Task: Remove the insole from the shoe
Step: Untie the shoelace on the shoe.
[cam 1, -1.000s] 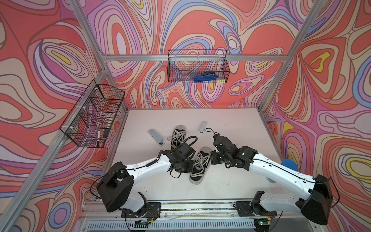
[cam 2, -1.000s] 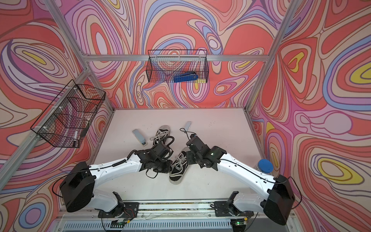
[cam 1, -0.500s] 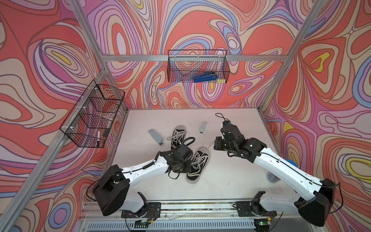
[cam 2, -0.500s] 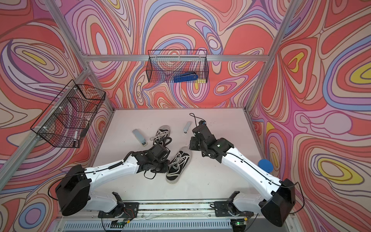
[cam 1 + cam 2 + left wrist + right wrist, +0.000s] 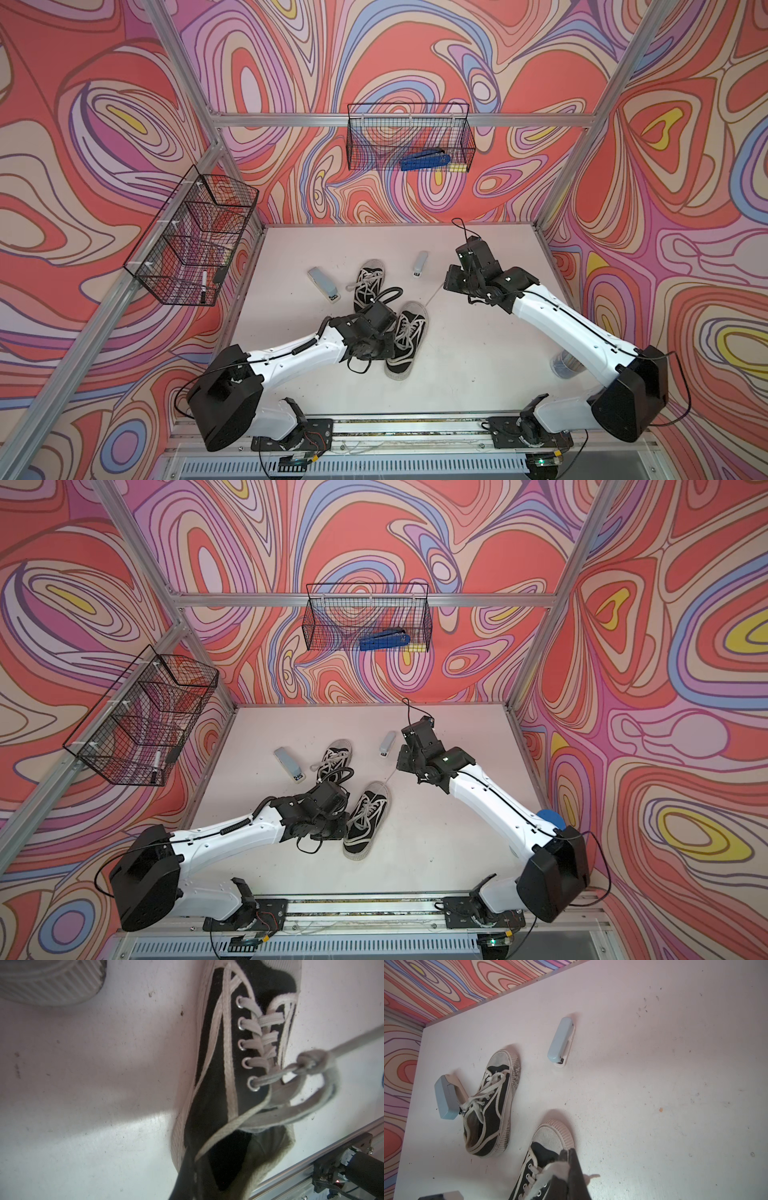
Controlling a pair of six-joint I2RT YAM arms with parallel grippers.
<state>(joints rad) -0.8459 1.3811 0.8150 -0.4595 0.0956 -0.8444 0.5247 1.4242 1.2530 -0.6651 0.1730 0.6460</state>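
Open tabletop [image 5: 469,324] [image 5: 638,1170] beside the toe of the shoe lies below my right gripper, and the lace is already pulled taut. My right gripper should move down and away from the shoe and let go of the lace.
Two black canvas shoes with white laces lie mid-table. The nearer shoe [image 5: 409,336] [image 5: 368,816] [image 5: 216,1076] [image 5: 550,1136] has my left gripper [image 5: 388,347] [image 5: 343,818] [image 5: 193,1174] shut on its collar beside the heel opening. My right gripper [image 5: 449,282] [image 5: 400,764] [image 5: 566,1153] hangs above and right of the toe. It is shut on this shoe's lace [image 5: 434,293] [image 5: 353,1043] [image 5: 554,1167], which runs taut from the knot. The shoe's opening is dark, and the insole does not show plainly.
The other shoe [image 5: 368,278] [image 5: 492,1105] lies just behind. Two pale blue staplers [image 5: 324,282] [image 5: 420,263] flank it. Wire baskets hang on the back wall [image 5: 409,141] and the left wall [image 5: 191,241]. A clear cup [image 5: 563,365] stands by the right arm.
My right gripper has risen and drawn back from the shoe's tongue, and the lace has come taut. The left gripper has kept its hold; the shoe has shifted slightly left.
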